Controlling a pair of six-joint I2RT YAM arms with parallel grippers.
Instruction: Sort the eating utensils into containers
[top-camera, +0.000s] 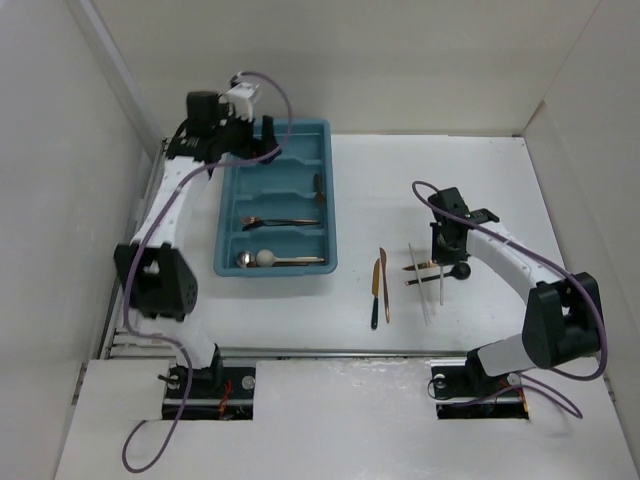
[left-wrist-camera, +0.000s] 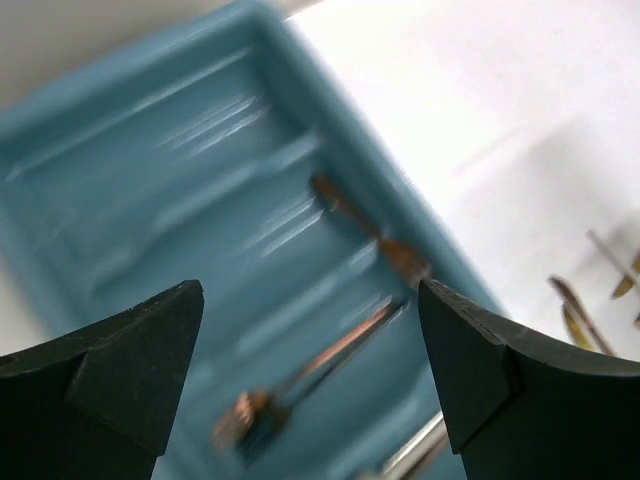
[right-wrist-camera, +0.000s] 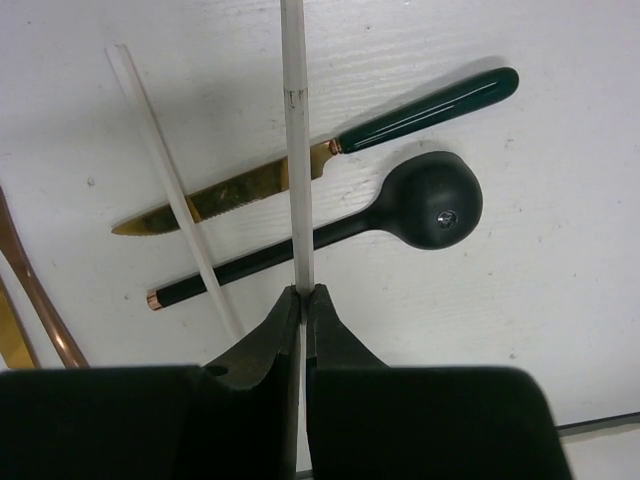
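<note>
The brown utensil lies crosswise to the others, so my left gripper needs to go down next, back and to the right in the top view, onto the brown utensil's wide near end (top-camera: 321, 196) (left-wrist-camera: 407, 261).
The teal tray (top-camera: 228, 215) lies at the left and holds a copper fork (top-camera: 280, 222), a silver spoon (top-camera: 267, 259) and a dark utensil (top-camera: 319, 186). My left gripper (top-camera: 268, 128) is open and empty over the tray's far end; its view shows the tray (left-wrist-camera: 130, 130) and the copper fork (left-wrist-camera: 330, 355), blurred. My right gripper (right-wrist-camera: 302, 292) is shut on a white stick (right-wrist-camera: 295, 150) that crosses a gold knife with a dark green handle (right-wrist-camera: 400, 115) and a black spoon (right-wrist-camera: 425, 200). A second white stick (right-wrist-camera: 170, 190) lies to the left.
A gold knife with a dark handle (top-camera: 376, 292) and a copper utensil (top-camera: 384, 285) lie on the white table between the tray and my right gripper (top-camera: 443, 262). White walls enclose the table on three sides.
</note>
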